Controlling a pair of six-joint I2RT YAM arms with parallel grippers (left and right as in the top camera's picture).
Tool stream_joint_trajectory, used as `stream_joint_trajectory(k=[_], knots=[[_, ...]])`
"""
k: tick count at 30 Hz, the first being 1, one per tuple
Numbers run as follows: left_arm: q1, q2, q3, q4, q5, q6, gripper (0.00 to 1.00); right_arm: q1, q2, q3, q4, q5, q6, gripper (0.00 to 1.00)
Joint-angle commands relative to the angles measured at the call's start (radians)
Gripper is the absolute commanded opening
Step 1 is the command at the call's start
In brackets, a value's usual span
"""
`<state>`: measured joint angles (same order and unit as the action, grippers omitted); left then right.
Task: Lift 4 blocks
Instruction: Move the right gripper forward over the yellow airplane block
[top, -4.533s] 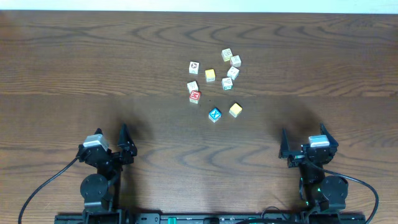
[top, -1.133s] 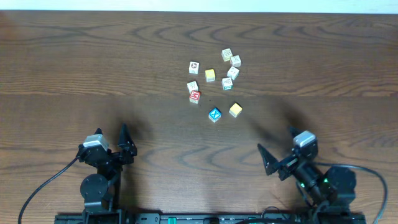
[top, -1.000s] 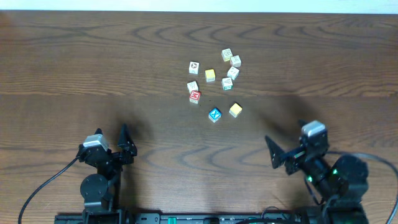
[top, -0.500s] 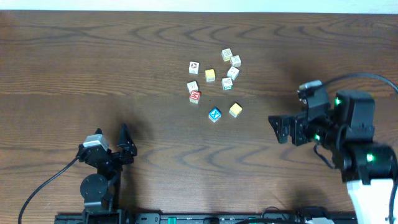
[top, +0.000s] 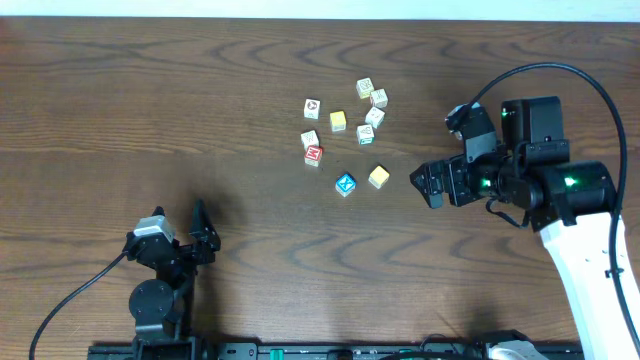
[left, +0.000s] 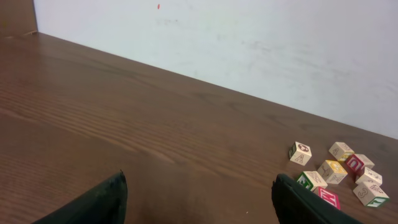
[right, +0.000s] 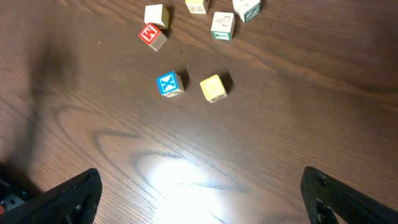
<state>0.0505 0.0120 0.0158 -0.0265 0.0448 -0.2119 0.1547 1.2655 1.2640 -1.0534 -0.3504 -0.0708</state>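
The yellow-orange block (top: 379, 176) (right: 213, 88) is below my right gripper's open fingers, to their left in the overhead view. I should move the fingers over there next and lower them around the sides of the block.
Ten blocks lie on the table. The red one (top: 313, 154) (right: 151, 34) touches a whitish one (top: 310, 139) (right: 156, 14). Nearer the front sit the blue X block (top: 345, 184) (right: 170, 83) and, beside it, the yellow-orange one (top: 378, 177) (right: 213, 88). My right gripper (top: 428, 187) (right: 200, 179) hovers open and empty just right of the yellow-orange block. My left gripper (top: 203, 232) (left: 199, 186) rests open and empty at the front left, far from the blocks. In the left wrist view the red block (left: 328, 196) shows beside the right finger.
Further back lie the other small cubes: a paler yellow one (top: 338, 121), a whitish picture cube (top: 312, 108) and a cluster (top: 374, 116) to its right. A white wall (left: 249, 43) runs behind the table's far edge. A black cable (top: 560, 80) loops over the right arm.
The right arm has risen from its rest at the front right and swung forward and left to the blocks, jaws still open. The left arm and the blocks have not moved.
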Motion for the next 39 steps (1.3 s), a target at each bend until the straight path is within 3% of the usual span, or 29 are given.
stream_joint_trajectory(k=[1,15,18,22,25,35,39], knots=[[-0.001,-0.001,-0.012,-0.044,-0.030,0.008,0.75,0.011,0.016,0.005,0.035,-0.068,-0.036,0.99],[-0.001,-0.001,-0.012,-0.044,-0.030,0.008,0.75,0.087,0.257,0.006,0.164,0.074,-0.014,0.99],[-0.001,-0.001,-0.012,-0.045,-0.030,0.008,0.75,0.135,0.349,0.006,0.232,0.074,-0.065,0.89],[-0.001,-0.001,-0.012,-0.044,-0.030,0.008,0.75,0.170,0.434,0.006,0.290,0.108,-0.077,0.93],[-0.001,-0.001,-0.012,-0.045,-0.030,0.008,0.75,0.181,0.493,0.006,0.323,0.114,-0.077,0.88],[-0.001,-0.001,-0.012,-0.044,-0.030,0.008,0.75,0.181,0.616,0.005,0.359,0.114,-0.145,0.90],[-0.001,-0.001,-0.012,-0.045,-0.030,0.008,0.75,0.181,0.633,0.005,0.354,0.114,-0.172,0.85]])
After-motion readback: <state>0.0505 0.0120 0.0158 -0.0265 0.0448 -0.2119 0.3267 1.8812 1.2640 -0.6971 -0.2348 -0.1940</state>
